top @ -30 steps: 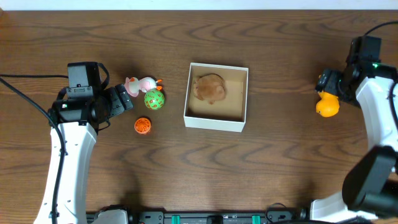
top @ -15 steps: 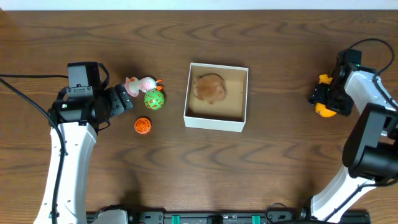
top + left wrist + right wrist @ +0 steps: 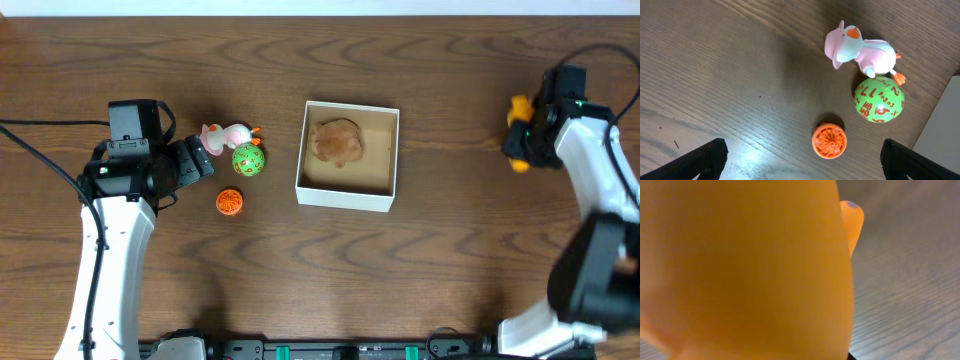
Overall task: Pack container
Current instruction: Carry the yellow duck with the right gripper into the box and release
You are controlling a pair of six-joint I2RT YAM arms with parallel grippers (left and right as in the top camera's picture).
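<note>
My right gripper goes left in the overhead view next, then lowers the orange-yellow toy into the container beside the tan plush toy.
The container, a white-walled lidless box with a brown inside, stands mid-table with a tan plush toy in it. Its white wall shows at the right edge of the left wrist view. Far right, my right gripper is shut on an orange-yellow toy, which fills the right wrist view and hides the fingers. My left gripper stands open left of a pink duck, a green numbered ball and an orange ribbed disc. In its own view the left gripper holds nothing.
Dark wooden table. The pink duck, green ball and orange disc cluster between my left gripper and the container's left wall. Cables trail at the left and right table edges.
My right gripper has shut on the orange-yellow toy and carried it a little toward the table's far side. The left arm and the three toys near it have not moved.
</note>
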